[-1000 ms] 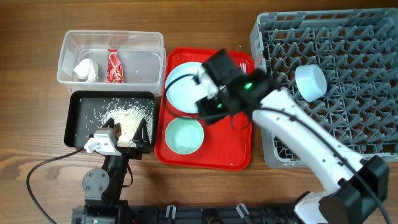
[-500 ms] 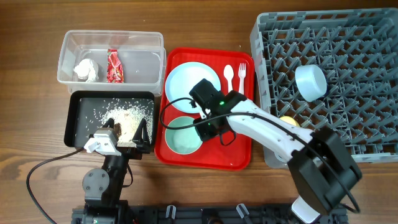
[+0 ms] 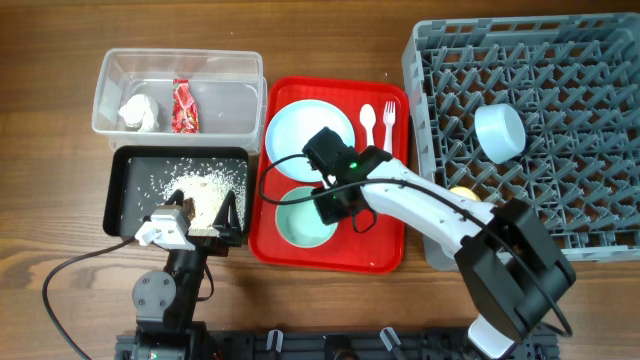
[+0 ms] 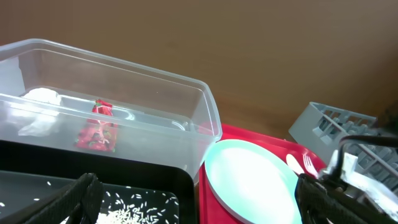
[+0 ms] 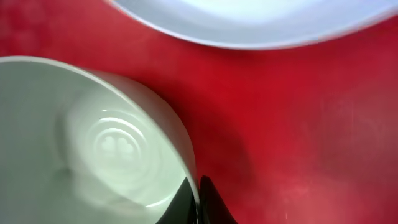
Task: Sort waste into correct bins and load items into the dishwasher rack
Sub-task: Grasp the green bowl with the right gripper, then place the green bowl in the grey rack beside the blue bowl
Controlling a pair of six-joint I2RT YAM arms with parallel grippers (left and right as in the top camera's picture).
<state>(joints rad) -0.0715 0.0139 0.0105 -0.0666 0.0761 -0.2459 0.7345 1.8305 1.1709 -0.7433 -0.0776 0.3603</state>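
Empty rack wires lie to my right gripper's right in the overhead view. I should lift it across next and release the pale green bowl past the light blue one.
A pale green bowl (image 3: 303,224) (image 5: 93,149) sits at the front of the red tray (image 3: 385,245). My right gripper (image 3: 329,207) (image 5: 198,200) is shut on the bowl's right rim, one finger inside and one outside. Behind it lie a light blue plate (image 3: 308,130) (image 4: 255,180), a white spoon (image 3: 367,118) and a fork (image 3: 389,115). The grey rack (image 3: 560,90) holds a light blue bowl (image 3: 499,132) and a partly hidden yellow cup (image 3: 463,193). My left gripper (image 3: 205,212) (image 4: 199,208) hangs open over the black tray (image 3: 128,165) of rice scraps (image 3: 205,190).
The clear tub (image 3: 230,90) (image 4: 155,118) at the back left holds a crumpled napkin (image 3: 138,112) (image 4: 40,109) and a red wrapper (image 3: 184,106) (image 4: 99,124). The red tray (image 5: 298,124) lies between the two bins and the rack (image 4: 329,121).
My right gripper came down from over the plate to the green bowl and shut on its rim. The left arm has not moved.
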